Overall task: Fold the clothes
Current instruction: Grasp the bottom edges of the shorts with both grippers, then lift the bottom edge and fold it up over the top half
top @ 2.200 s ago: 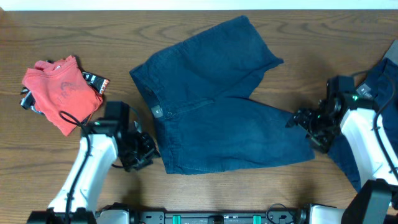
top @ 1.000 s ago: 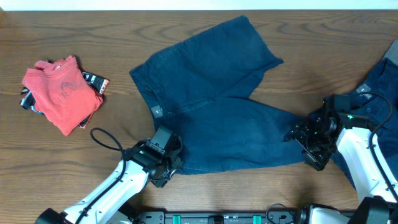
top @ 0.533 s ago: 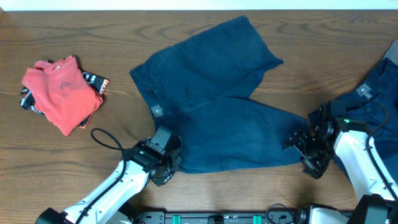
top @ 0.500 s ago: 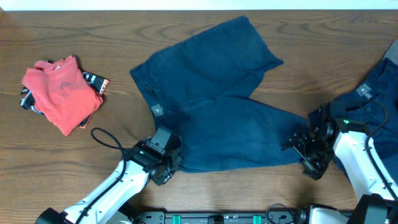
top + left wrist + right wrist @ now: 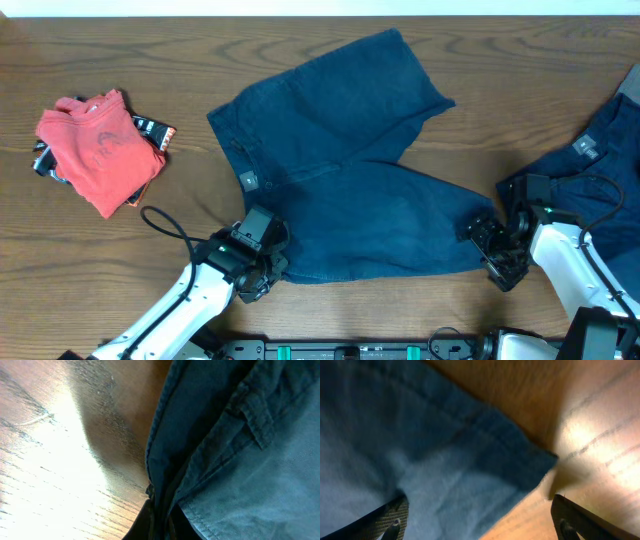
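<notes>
My right gripper closes low on the corner of the near leg's hem (image 5: pixel 483 254) (image 5: pixel 489 498) next, before folding, since cloth already lies between its fingers.
The dark navy shorts (image 5: pixel 340 170) lie spread flat in the middle of the table, waistband to the left, legs to the right. My left gripper (image 5: pixel 268 268) sits at the waistband's near corner, shut on the edge of the cloth. In the left wrist view the waistband (image 5: pixel 240 460) with a belt loop fills the right half of the frame, with bare wood at left, and the gripper (image 5: pixel 162 522) pinches its edge. My right gripper (image 5: pixel 490 250) is open at the near leg's hem corner. In the right wrist view the hem (image 5: pixel 445 460) lies between the spread fingers (image 5: pixel 390 520). A coral-red tee (image 5: pixel 98 150) lies folded at the left.
Another dark blue garment (image 5: pixel 610 150) lies at the right edge of the table, beside my right arm. Dark patterned cloth (image 5: pixel 152 130) sticks out from under the tee. A black cable (image 5: pixel 165 222) loops off my left arm onto the wood.
My left gripper has shut on the waistband corner. My right gripper has slid toward the table's front edge along the leg hem, still open.
</notes>
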Robot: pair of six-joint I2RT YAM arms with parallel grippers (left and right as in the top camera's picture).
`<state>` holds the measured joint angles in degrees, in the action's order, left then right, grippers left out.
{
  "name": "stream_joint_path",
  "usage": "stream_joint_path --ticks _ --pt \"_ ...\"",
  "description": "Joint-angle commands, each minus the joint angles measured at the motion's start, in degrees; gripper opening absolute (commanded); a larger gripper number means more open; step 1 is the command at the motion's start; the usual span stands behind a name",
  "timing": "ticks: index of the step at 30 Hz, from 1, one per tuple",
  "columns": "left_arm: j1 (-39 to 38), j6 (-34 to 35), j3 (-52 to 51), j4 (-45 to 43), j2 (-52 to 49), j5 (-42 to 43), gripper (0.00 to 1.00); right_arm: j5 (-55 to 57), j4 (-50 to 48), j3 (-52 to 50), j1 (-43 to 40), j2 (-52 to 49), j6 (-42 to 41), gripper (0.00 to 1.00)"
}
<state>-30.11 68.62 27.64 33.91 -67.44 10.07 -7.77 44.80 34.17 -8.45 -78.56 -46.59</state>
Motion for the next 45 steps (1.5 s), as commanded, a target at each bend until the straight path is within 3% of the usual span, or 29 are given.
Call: stream_joint_path --ticks 1,5,19,20,22,29,33,40,45 --pt "0.3 -1.6 0.3 0.3 1.4 -1.2 0.06 3.3 -0.9 -1.4 -0.5 0.7 -4.7 0.88" --pt "0.3 -1.6 0.3 0.4 1.4 -1.2 0.06 4.6 -1.1 -2.7 -0.5 0.7 -4.9 0.82" --pt "0.3 -2.2 0.3 1.0 1.7 -1.1 0.06 8.9 -9.8 -3.3 -0.5 0.7 -4.8 0.38" --pt "0.3 -2.2 0.3 1.0 1.7 -1.1 0.06 8.9 -10.6 -3.3 -0.5 0.7 -3.5 0.32" --pt "0.3 -2.2 0.3 1.0 1.7 -1.1 0.06 8.9 -11.0 -3.3 -0.5 0.7 -1.7 0.01" --pt "0.3 -3.8 0.8 1.3 2.1 -0.7 0.06 5.9 -10.3 -2.9 -0.6 1.0 3.2 0.01" --pt "0.3 -8.6 3.7 5.8 4.2 -0.2 0.06 5.4 -3.5 1.6 -2.1 3.2 4.7 0.01" --pt "0.3 -19.1 13.1 17.9 11.3 -0.9 0.06 5.4 11.8 18.2 -6.8 9.5 13.1 0.01" --pt "0.3 -20.4 20.9 27.5 17.4 -6.0 0.06 5.4 19.0 29.2 -9.4 13.7 18.6 0.01"
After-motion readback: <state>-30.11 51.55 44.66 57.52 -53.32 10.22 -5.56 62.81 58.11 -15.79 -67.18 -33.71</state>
